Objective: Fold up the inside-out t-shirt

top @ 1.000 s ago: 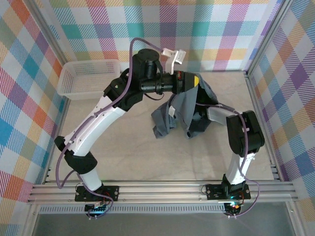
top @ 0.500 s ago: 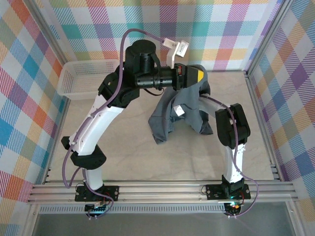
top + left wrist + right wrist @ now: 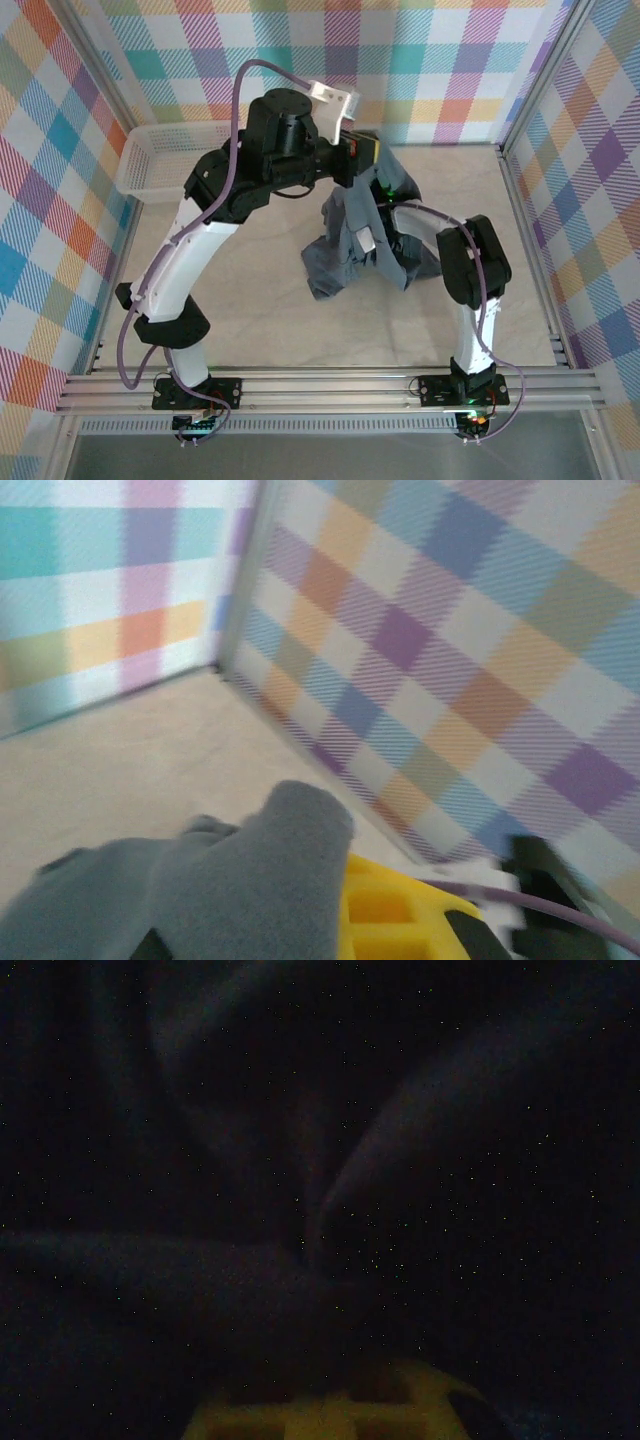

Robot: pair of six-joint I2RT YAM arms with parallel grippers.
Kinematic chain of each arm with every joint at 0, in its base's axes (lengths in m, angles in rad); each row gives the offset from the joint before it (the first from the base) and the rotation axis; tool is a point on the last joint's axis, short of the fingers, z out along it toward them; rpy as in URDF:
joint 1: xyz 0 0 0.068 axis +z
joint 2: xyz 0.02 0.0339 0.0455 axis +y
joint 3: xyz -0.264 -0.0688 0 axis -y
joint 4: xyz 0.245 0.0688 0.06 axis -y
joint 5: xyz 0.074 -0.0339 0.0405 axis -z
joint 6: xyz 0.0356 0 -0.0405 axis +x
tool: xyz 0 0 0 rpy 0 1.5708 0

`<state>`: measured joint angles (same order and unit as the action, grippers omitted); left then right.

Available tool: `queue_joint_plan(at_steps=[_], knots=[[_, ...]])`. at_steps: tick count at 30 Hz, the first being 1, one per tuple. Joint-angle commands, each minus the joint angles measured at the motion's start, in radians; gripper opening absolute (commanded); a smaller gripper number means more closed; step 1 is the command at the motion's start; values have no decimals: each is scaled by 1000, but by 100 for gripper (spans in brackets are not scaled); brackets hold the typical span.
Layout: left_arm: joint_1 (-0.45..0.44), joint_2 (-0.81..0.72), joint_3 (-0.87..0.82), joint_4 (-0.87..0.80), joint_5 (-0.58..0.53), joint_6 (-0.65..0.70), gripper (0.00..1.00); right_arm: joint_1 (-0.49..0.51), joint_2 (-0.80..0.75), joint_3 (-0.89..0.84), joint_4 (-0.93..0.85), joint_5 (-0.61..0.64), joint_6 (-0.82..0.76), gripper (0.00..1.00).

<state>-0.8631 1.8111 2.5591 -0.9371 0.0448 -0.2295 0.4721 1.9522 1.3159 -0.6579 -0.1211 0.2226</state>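
My raised left gripper is holding the top of the t-shirt [image 3: 350, 235], which hangs bunched above the beige table, and next needs to lower it toward the basket side and release it.
The inside-out t-shirt [image 3: 350, 235] is dark slate-grey and hangs in a bunch over the middle of the table, its white tag [image 3: 367, 240] facing up. My left gripper [image 3: 378, 152] is raised at the shirt's top and shut on it. In the left wrist view grey cloth [image 3: 250, 880] drapes over the yellow finger base [image 3: 400, 910]. My right arm [image 3: 470, 260] reaches left under the hanging cloth, which hides its gripper. The right wrist view is dark, with folds of cloth [image 3: 310, 1250] gathering just ahead of the yellow gripper body [image 3: 330, 1410], which is shut on them.
A white mesh basket [image 3: 165, 160] stands at the back left. Plaid walls and metal posts [image 3: 515, 190] close in the beige table [image 3: 250, 320]. The shirt's lower end rests on the table at its middle [image 3: 325, 280].
The left gripper has risen and turned a little toward the back with the shirt, stretching it upward. The right forearm has pushed further in under the cloth.
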Motion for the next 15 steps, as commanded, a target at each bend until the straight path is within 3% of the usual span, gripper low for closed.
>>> queue_joint_plan(at_steps=[1, 4, 7, 11, 14, 15], knots=[[181, 17, -43, -72, -134, -73, 0, 14, -179, -98, 19, -239, -12, 0], [373, 3, -330, 52, 26, -131, 0, 16, -414, -182, 133, -373, 28, 0], [478, -2, -622, 200, 160, -191, 0, 16, -626, -213, 226, -337, 91, 0], [509, -5, -959, 344, 269, -235, 0, 13, -816, -203, 358, -215, 148, 0], [508, -45, -1174, 455, 329, -278, 0, -2, -854, -156, 408, -173, 171, 0], [510, -60, -1225, 473, 328, -281, 6, -6, -853, -142, 426, -180, 178, 0]])
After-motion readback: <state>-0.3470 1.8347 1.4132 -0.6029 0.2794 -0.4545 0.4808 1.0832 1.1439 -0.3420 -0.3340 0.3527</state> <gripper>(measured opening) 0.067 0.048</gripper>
